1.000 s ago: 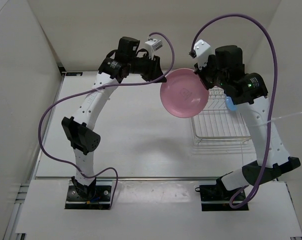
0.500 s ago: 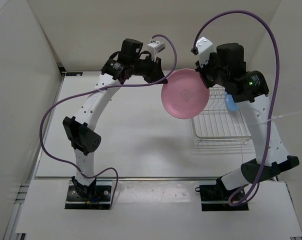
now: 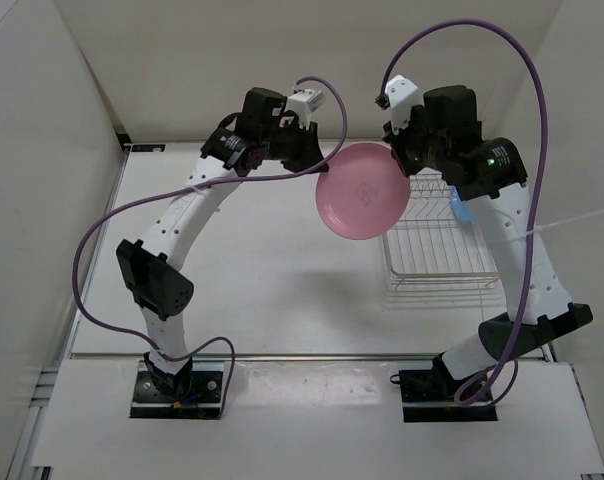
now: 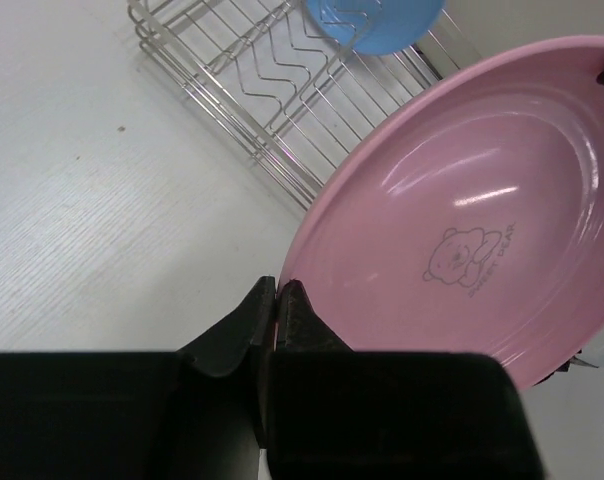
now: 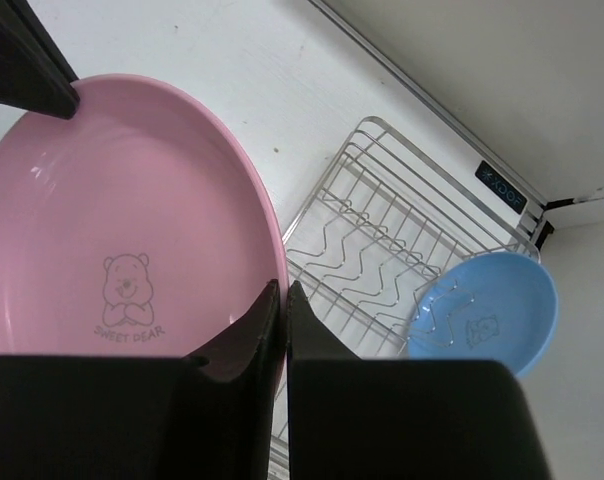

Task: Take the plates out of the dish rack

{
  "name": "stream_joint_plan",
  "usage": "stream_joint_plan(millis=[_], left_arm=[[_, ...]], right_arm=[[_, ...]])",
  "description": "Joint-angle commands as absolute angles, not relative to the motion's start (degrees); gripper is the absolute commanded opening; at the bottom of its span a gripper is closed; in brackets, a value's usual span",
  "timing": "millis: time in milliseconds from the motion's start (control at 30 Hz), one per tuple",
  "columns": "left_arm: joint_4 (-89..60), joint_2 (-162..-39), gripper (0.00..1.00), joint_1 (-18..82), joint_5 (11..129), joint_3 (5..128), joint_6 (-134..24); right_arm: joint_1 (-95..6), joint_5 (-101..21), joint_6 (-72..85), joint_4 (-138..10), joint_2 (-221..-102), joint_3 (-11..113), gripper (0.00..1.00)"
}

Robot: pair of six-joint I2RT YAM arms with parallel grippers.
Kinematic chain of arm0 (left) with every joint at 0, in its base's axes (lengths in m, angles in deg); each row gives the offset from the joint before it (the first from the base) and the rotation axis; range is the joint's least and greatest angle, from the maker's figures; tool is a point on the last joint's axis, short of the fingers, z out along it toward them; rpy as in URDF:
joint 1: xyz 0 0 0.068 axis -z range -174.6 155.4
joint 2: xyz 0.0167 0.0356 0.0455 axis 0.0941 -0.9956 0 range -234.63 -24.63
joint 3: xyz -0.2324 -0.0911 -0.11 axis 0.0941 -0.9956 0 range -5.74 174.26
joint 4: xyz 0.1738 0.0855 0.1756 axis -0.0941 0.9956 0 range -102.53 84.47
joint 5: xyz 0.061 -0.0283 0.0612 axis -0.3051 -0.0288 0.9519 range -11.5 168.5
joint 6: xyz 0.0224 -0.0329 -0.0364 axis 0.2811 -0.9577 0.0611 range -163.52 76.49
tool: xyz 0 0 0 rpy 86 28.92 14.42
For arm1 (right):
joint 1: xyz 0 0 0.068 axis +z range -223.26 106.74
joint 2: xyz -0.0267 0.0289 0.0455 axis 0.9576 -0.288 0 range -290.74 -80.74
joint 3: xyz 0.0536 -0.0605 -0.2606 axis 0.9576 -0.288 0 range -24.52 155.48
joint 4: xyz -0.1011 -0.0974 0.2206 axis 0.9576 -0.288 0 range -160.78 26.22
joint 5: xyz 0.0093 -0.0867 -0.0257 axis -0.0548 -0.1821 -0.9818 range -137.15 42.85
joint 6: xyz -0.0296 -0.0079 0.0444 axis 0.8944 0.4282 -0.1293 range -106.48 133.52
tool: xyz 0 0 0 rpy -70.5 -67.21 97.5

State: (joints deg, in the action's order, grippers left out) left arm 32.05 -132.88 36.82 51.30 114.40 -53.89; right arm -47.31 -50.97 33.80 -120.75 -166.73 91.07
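My left gripper should next go down and to the left in the top view and let go of the pink plate (image 3: pixel 363 190), because the tabletop below the gripper on that side is bare.
The pink plate (image 3: pixel 363 190) hangs in the air left of the silver dish rack (image 3: pixel 437 245), held by both grippers. My left gripper (image 3: pixel 320 158) is shut on its left rim; in the left wrist view the gripper (image 4: pixel 278 288) pinches the edge of the pink plate (image 4: pixel 462 230). My right gripper (image 3: pixel 400 162) is shut on the opposite rim; in the right wrist view the gripper (image 5: pixel 284 288) clamps the pink plate (image 5: pixel 112 250). The light blue plate (image 3: pixel 459 206) stands in the rack, also seen in the right wrist view (image 5: pixel 487 310) and the left wrist view (image 4: pixel 374 22).
The rack (image 5: pixel 382 240) sits at the back right near the right wall. White walls enclose the table (image 3: pixel 242 270) at left, back and right. Purple cables (image 3: pixel 132 210) loop off both arms.
The pink plate has shifted slightly left and away from the rack, with both grippers moving with it.
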Motion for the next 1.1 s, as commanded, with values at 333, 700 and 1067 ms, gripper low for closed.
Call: stream_joint_plan(millis=[333, 700, 1067], left_arm=[[31.7, -126.7, 0.11, 31.9, 58.6, 113.4, -56.9], [31.2, -123.2, 0.11, 23.9, 59.3, 101.2, -54.3], [26.6, -124.3, 0.11, 14.2, 62.9, 82.1, -47.4]], right_arm=[[-47.3, -50.5, 32.6, -119.3, -166.8, 90.9, 0.32], [-47.3, -57.8, 34.1, -118.2, -165.0, 89.2, 0.93], [-50.6, -67.0, 37.4, -118.2, -162.9, 88.1, 1.0]])
